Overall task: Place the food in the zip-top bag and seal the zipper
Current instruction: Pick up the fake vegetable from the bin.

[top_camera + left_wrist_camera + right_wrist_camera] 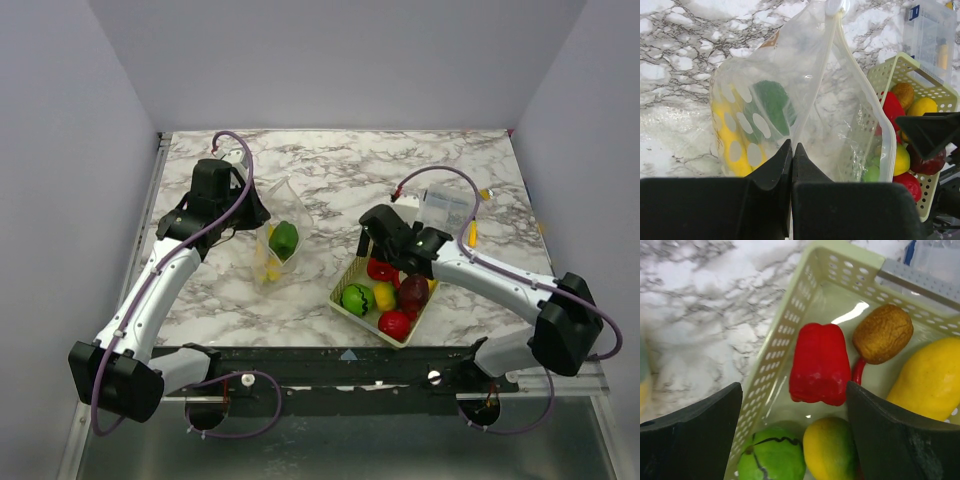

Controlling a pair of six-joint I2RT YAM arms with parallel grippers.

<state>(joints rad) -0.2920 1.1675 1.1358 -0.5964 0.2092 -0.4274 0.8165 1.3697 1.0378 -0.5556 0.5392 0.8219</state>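
I will move my right gripper down into the basket, fingers straddling the red pepper [381,269] [820,362], and close on its sides, because the open fingertips still hang above it.
The zip-top bag [279,243] stands on the marble table, its mouth open. Inside it are a green piece [285,240] and yellow bananas [732,145]. My left gripper [256,214] is shut on the bag's near edge; its tips [792,145] meet on the plastic. The zipper strip [862,80] runs along the mouth edge. My right gripper [388,248] is open and empty, just above the basket [350,272]. A red pepper [820,362] lies between its fingers [715,425]. A brown piece [883,333], a yellow piece [930,380], a green piece [772,457] and a small yellow piece [830,450] lie around it.
In the top view the basket also holds a dark red piece [413,292] and a red piece [395,323]. A rigid clear plastic box [450,208] stands behind the basket. Grey walls close in the table on three sides.
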